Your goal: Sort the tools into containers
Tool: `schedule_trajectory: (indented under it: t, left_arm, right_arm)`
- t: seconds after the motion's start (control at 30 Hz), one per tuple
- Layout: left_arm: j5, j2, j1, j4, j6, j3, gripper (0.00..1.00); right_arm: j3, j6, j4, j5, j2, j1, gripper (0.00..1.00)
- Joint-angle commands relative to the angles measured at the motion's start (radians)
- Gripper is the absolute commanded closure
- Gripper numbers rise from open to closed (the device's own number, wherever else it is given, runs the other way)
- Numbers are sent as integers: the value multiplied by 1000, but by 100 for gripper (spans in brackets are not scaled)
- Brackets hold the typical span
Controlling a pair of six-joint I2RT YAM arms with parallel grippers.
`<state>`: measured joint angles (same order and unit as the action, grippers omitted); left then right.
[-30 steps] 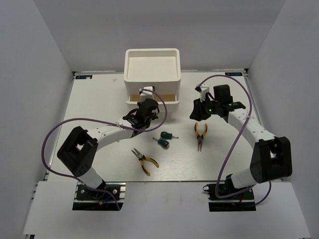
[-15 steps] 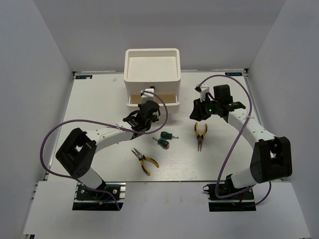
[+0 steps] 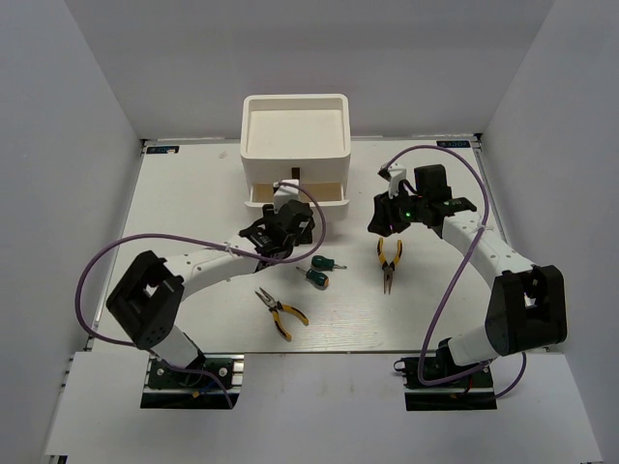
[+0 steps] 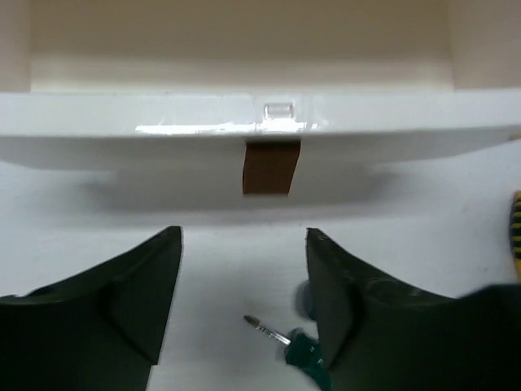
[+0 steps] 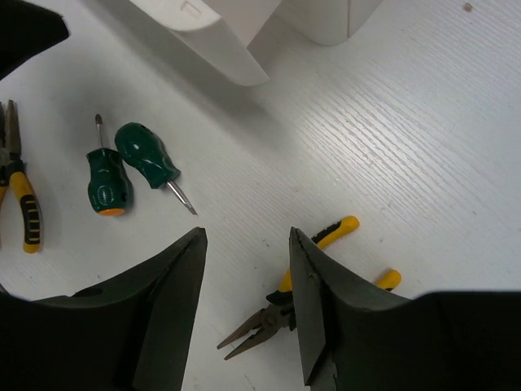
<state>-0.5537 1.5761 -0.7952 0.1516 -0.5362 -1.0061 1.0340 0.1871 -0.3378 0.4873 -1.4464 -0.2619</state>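
I will turn my right gripper and lower it onto the handle farther from the screwdrivers, then close it, since the handles of the yellow-handled pliers spread apart.
The white containers stand at the back, with the lower drawer pulled out a little and its brown handle free. My left gripper is open and empty just in front of that handle; in the top view the left gripper sits close before the drawer. Two stubby green screwdrivers lie mid-table. My right gripper hangs open over one yellow-handled pliers, holding nothing. The other pliers lie nearer the front.
White walls close in the table on the left, right and back. The purple cables of both arms loop above the table. The organizer's tray top shows nothing inside.
The left jaws have opened wide and drawn back a little from the drawer's handle. The right jaws stand somewhat wider; that arm has barely moved.
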Motion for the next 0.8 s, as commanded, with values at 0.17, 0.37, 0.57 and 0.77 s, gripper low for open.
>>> schedule_trajectory:
  t: [0.17, 0.37, 0.57, 0.77]
  left_arm:
    - [-41, -257, -7, 218, -41, -11, 21]
    - [-80, -465, -7, 531, -224, 44, 20]
    - [3, -574, -7, 652, -424, 161, 19]
    - [28, -616, -7, 652, -464, 218, 19]
  right_arm:
    - [9, 58, -29, -340, 9, 7, 46]
    - [27, 31, -105, -429, -69, 24, 46]
    - [139, -50, -214, -521, -216, 18, 49]
    - [130, -66, -241, -532, -270, 15, 49]
